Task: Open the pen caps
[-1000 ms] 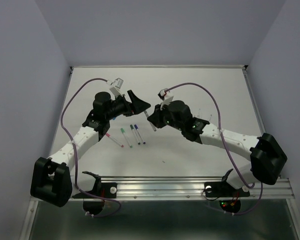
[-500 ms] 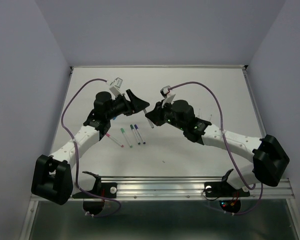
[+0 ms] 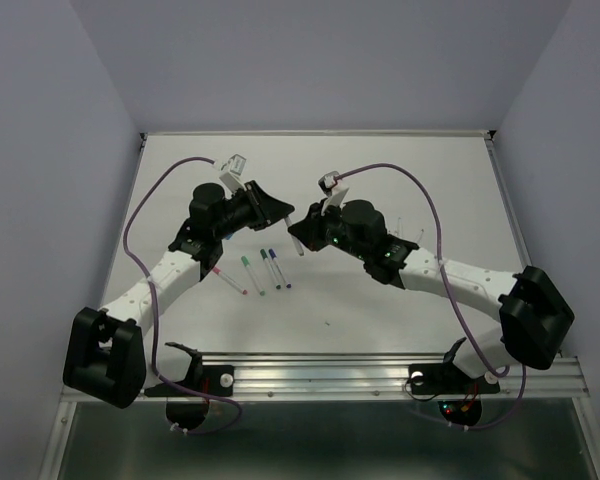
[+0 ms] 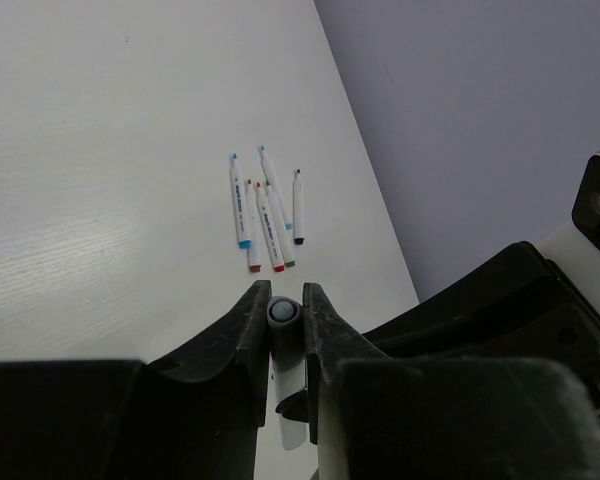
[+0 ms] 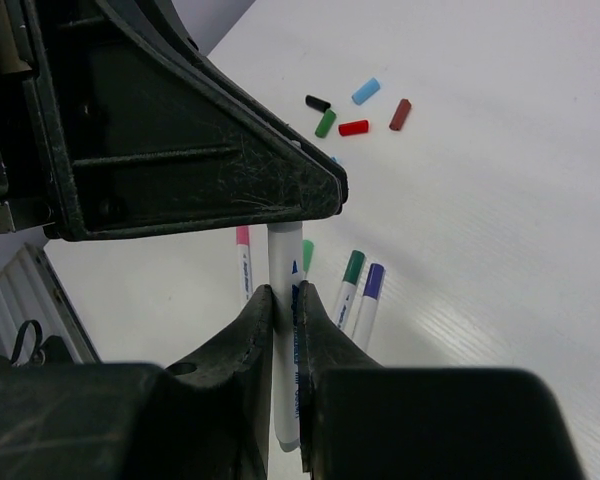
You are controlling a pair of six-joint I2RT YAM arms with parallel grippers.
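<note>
The left gripper next needs to pull the grey cap off and carry it down and to the left in the top view, because loose caps lie there.
A white-barrelled pen (image 5: 284,262) hangs above the table between the two arms. My right gripper (image 5: 287,305) is shut on its barrel. My left gripper (image 4: 285,292) is shut on the grey pen cap (image 4: 284,314) at the pen's other end. In the top view the left gripper (image 3: 280,213) and the right gripper (image 3: 298,238) meet tip to tip over the middle of the table. Several loose pen caps (image 5: 354,127) in black, green, red and light blue lie on the table beyond them.
Several capped pens (image 3: 260,270) with pink, green and purple caps lie in a row under the left arm. Several uncapped pens (image 4: 265,212) lie grouped beyond the right arm. The table's right edge (image 4: 370,190) meets a purple wall.
My left gripper's jaws have gone from wide open to shut around the pen's grey cap. The right gripper has shifted slightly left with the pen still in it.
</note>
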